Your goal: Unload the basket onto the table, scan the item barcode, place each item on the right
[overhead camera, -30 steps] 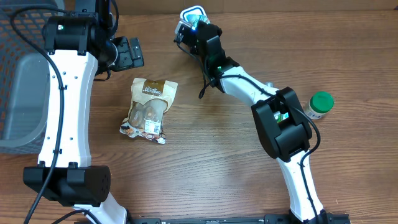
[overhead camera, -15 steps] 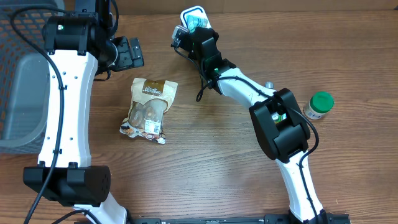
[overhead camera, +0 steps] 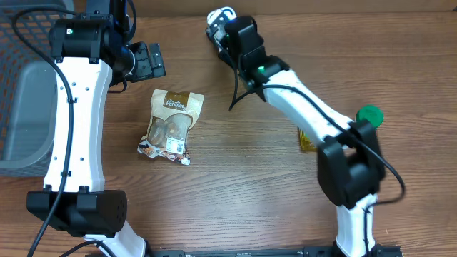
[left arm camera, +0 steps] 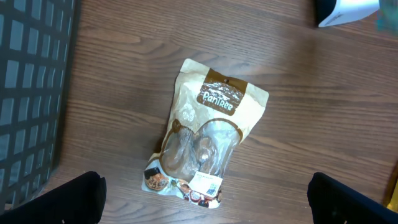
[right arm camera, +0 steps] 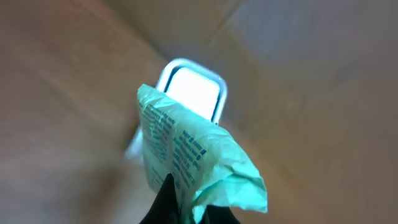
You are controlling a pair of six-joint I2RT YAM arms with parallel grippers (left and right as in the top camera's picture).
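The robot needs to bring its right gripper back from the scanner [overhead camera: 220, 16] and down to release the packet between the brown snack pouch [overhead camera: 171, 123] and the yellow item.
In the right wrist view a crumpled mint-green packet [right arm camera: 193, 162] with dark print is pinched in my right gripper [right arm camera: 186, 202], which is shut on it. Just beyond it is the white scanner [right arm camera: 189, 90], its window glowing. From overhead the right gripper [overhead camera: 230, 28] sits at the scanner [overhead camera: 220, 16] by the far edge and hides the packet. My left gripper [overhead camera: 150, 61] is open with nothing in it. Its two black fingers [left arm camera: 53, 199] frame a brown snack pouch [left arm camera: 208, 134] lying flat on the table below. That pouch [overhead camera: 171, 123] lies left of centre.
A grey plastic basket [overhead camera: 21, 43] with slotted sides stands at the left edge. A green-lidded bottle [overhead camera: 369, 114] and a small yellow item [overhead camera: 307, 141] lie at the right, partly under the right arm. The table is brown wood.
The right arm has swung, its elbow moving right over the bottle. Its gripper has shifted slightly toward the scanner and now covers the packet from overhead. The left arm has stayed still.
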